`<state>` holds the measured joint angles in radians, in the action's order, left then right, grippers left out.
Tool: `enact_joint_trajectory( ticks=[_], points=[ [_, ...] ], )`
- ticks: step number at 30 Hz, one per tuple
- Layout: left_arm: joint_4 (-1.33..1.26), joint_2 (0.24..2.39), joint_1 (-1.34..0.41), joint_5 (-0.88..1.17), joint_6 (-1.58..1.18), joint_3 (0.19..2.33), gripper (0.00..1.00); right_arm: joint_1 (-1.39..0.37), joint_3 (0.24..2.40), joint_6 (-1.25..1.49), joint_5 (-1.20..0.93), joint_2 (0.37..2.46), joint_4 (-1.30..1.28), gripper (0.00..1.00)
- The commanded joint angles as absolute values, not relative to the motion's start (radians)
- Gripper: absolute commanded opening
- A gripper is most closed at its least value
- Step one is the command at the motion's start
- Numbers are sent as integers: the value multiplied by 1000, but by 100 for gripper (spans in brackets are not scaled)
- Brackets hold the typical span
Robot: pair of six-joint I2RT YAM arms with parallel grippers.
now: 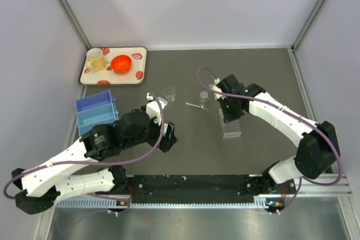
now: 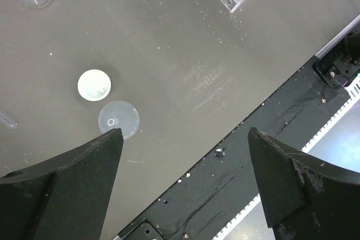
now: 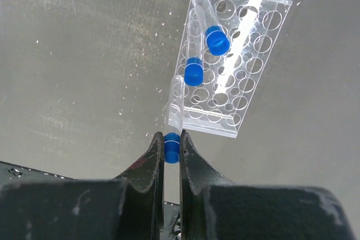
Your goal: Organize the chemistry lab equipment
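Observation:
The right gripper should next move outward and down over the rack's edge row of holes to release the tube, because the tube's cap is still off the rack.
My right gripper (image 3: 171, 140) is shut on the blue cap of a clear tube (image 3: 176, 105), whose tip leans on the near left corner of the gridded clear rack (image 3: 247, 77). Two more blue-capped tubes (image 3: 216, 40) (image 3: 193, 71) stand in the rack's holes. In the top view the right gripper (image 1: 228, 111) hovers at the rack (image 1: 232, 128). My left gripper (image 2: 185, 139) is open and empty above the table's near edge. A tiny white cup (image 2: 94, 84) and a clear round cup (image 2: 118, 119) lie just beyond its left finger.
A clear beaker (image 1: 169, 93), a small clear cup (image 1: 203, 96) and a thin rod (image 1: 195, 105) lie mid-table. A blue bin (image 1: 97, 111) stands at the left. A tray (image 1: 140, 54) at the back left holds the yellow mug (image 1: 97, 60) and orange-red bowl (image 1: 121, 63).

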<state>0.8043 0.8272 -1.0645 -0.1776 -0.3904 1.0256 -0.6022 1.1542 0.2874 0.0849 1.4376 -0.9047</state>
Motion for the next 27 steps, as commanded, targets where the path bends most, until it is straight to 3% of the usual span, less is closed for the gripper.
enact_joint_trajectory(
  ticks=[1,27],
  points=[
    [752,815,-1065,-201,-374,1022,98,-575,1213,272,106,1454,-864,0],
    [755,834,-1065,-213,-359,1029,98,-511,1310,258,115,1525,-839,0]
  ],
)
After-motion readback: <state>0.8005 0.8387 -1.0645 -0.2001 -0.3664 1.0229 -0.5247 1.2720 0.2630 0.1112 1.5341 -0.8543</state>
